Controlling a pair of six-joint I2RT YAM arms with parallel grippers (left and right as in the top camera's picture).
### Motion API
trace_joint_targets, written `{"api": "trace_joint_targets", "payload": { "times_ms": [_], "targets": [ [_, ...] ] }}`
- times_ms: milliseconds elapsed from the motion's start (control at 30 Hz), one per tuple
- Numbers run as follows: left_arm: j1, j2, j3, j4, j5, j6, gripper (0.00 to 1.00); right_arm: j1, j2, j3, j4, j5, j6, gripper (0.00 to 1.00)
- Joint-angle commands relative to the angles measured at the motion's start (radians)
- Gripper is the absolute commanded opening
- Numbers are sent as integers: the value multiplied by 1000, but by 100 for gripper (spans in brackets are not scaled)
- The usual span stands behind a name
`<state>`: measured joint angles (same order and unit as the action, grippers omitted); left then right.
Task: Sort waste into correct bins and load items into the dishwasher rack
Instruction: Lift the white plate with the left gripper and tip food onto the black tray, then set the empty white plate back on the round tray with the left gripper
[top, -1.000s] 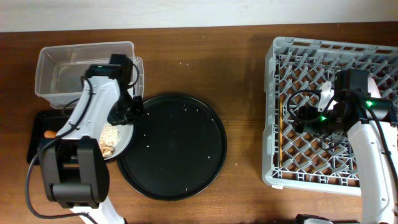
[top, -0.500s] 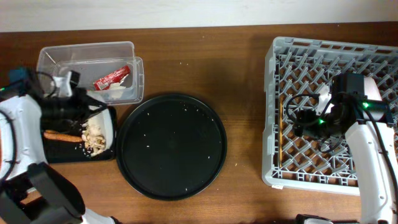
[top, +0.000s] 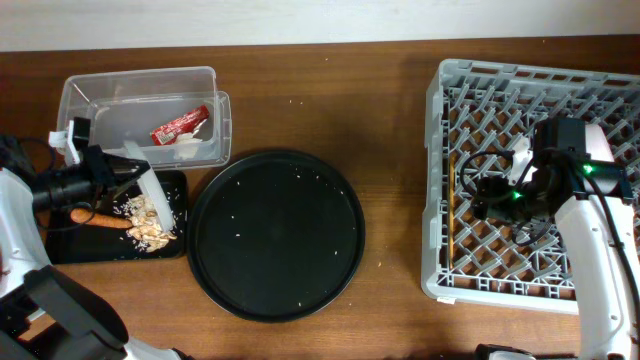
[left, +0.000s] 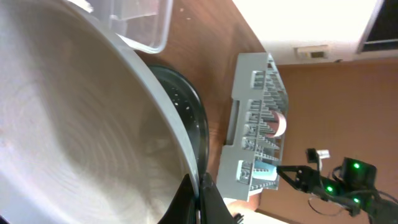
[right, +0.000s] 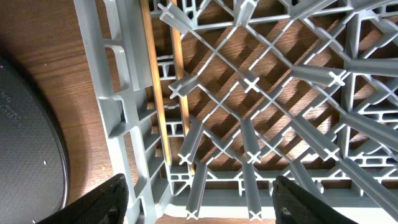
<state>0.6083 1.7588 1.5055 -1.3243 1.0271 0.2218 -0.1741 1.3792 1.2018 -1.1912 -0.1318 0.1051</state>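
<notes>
Next, the left gripper moves to the right in the overhead view, turns the plate (top: 154, 195) flat and brings it down onto the round black serving tray (top: 290, 222), which lies open.
My left gripper (top: 128, 172) is shut on the rim of the pale plate (top: 154, 195), tipped on edge over the flat black tray (top: 100, 245). Beige food scraps (top: 150, 228) and the orange carrot (top: 95, 217) lie on that tray. In the left wrist view the plate (left: 74, 124) fills the left half of the frame, its rim pinched between the fingers (left: 199, 200). The clear tub (top: 100, 120) holds the red wrapper (top: 180, 125) and white tissue (top: 190, 150). My right gripper (top: 487, 197) hangs open and empty (right: 199, 199) over the grey rack (top: 540, 90). Two chopsticks (right: 157, 106) lie in the rack along its left wall.
The large round black serving tray (top: 275, 235) lies in the middle, speckled with crumbs; its edge shows in the right wrist view (right: 25, 149). In the left wrist view the rack (left: 252, 93) stands far off with a light-blue thing (left: 266, 176) in it.
My left arm has swung out to the left and tipped the plate up on edge; the scraps have slid from it onto the black tray. The right arm has not moved.
</notes>
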Motion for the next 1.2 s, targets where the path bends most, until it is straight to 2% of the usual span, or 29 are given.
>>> {"api": "trace_joint_targets", "payload": {
  "times_ms": [0, 33, 100, 133, 200, 367, 500, 567, 600, 633, 733, 800, 1000, 1033, 1067, 1100, 1167],
  "targets": [
    [16, -8, 14, 0, 77, 37, 0, -3, 2, -5, 1, 12, -1, 74],
    [38, -7, 14, -39, 114, 75, 0, -3, 2, -5, 1, 12, -1, 74],
    [78, -3, 14, -36, 87, 54, 0, -3, 2, -5, 1, 12, -1, 74],
    [92, -4, 14, -106, 145, 151, 0, -3, 2, -5, 1, 12, -1, 74],
    [95, 14, 14, -69, 103, 84, 0, -3, 2, -5, 0, 12, -1, 74],
    [53, 13, 14, -136, 95, 125, 0, -3, 2, -5, -2, 12, -1, 74],
    [-179, 8, 14, -144, -13, 131, 0, -3, 2, -5, -1, 12, -1, 74],
    [-437, 8, 14, -106, -123, 100, 0, -3, 2, -5, 1, 12, -1, 74],
    [-522, 8, 14, -68, -206, 35, 0, -3, 2, -5, 1, 12, -1, 74],
    [-639, 8, 14, -3, -373, -92, 0, -3, 2, -5, 1, 12, -1, 74],
    [-953, 23, 14, 99, -821, -325, 0, -3, 2, -5, 0, 11, 0, 74],
    [-1107, 92, 14, 136, -893, -401, 0, -3, 2, -5, 0, 11, 0, 74],
    [-1277, 227, 14, 226, -893, -479, 0, -3, 2, -5, -2, 8, 0, 74],
    [-1284, 227, 15, 233, -893, -479, 8, -3, 2, -5, -2, 8, 0, 74],
    [-1284, 227, 21, 232, -894, -476, 22, -3, 2, -5, -2, 8, 0, 74],
    [-1274, 226, 48, 217, -894, -475, 28, -3, 2, -5, -2, 8, 0, 74],
    [-1222, 211, 146, 121, -911, -452, 31, -3, 2, -5, 1, 8, -1, 73]
  ]
}}
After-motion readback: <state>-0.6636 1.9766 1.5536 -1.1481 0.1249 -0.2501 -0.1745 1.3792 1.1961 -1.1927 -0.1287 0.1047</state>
